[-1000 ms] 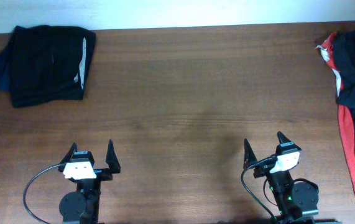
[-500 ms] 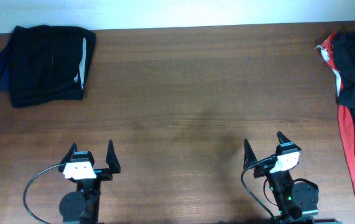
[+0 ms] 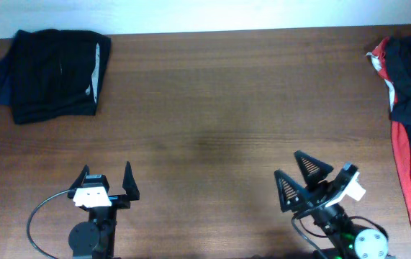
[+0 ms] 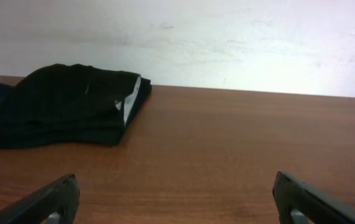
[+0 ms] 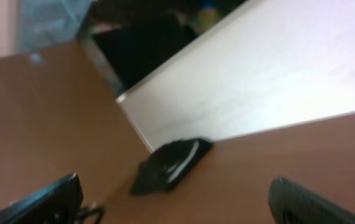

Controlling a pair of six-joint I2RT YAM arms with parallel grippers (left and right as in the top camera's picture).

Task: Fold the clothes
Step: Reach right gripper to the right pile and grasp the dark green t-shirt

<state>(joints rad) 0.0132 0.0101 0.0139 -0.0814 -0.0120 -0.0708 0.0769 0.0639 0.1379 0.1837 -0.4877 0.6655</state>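
The dark grey-green garment lies on top of red cloth, so I will swing my right gripper outward, turn it down and lower it onto the garment's edge (image 3: 400,115) beside the white strip.
A folded black garment (image 3: 52,74) lies at the table's far left corner; it also shows in the left wrist view (image 4: 65,104) and, blurred and tilted, in the right wrist view (image 5: 170,164). A pile of red and black clothes (image 3: 410,101) lies along the right edge. The dark grey-green T-shirt is in view, on the pile at the right edge. My left gripper (image 3: 106,180) is open and empty near the front edge, pointing at the far wall. My right gripper (image 3: 300,178) is open and empty at the front right, rolled and turned toward the left.
The brown wooden table (image 3: 212,108) stretches between the two garment piles. A white wall (image 4: 227,43) runs along the table's far edge. A black cable (image 3: 38,216) loops beside the left arm's base.
My right gripper has swung and rolled to the left, its fingers now pointing up-left; the right wrist view is tilted and blurred. The left arm and the clothes have not moved.
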